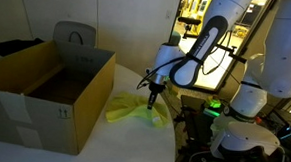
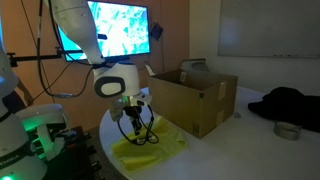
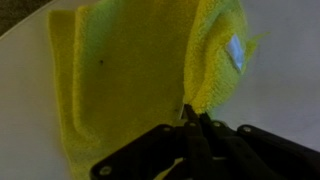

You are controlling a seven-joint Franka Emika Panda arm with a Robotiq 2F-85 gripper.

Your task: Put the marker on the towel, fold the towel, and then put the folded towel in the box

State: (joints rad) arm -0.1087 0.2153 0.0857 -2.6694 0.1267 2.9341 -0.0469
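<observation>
The fold stops short, so my gripper will bring the pinched edge to the left in the wrist view, over the uncovered towel layer (image 2: 134,160) (image 3: 122,92), and release it.
The yellow-green towel (image 1: 132,111) lies on the white table next to the box and also shows in an exterior view (image 2: 155,150). In the wrist view the towel (image 3: 130,70) has a layer folded over, with a white tag (image 3: 236,52) on the fold. My gripper (image 3: 191,114) is shut, its fingertips pinching the towel's edge. It sits low over the towel in both exterior views (image 1: 152,92) (image 2: 133,127). The brown cardboard box (image 1: 43,121) (image 2: 190,108) stands open beside the towel. The marker is hidden.
The round white table's edge (image 1: 167,142) runs close to the towel. A dark bag (image 2: 290,103) and a small roll of tape (image 2: 287,130) lie past the box. A grey chair (image 1: 75,34) stands behind the box. A lit monitor (image 2: 120,28) hangs behind the arm.
</observation>
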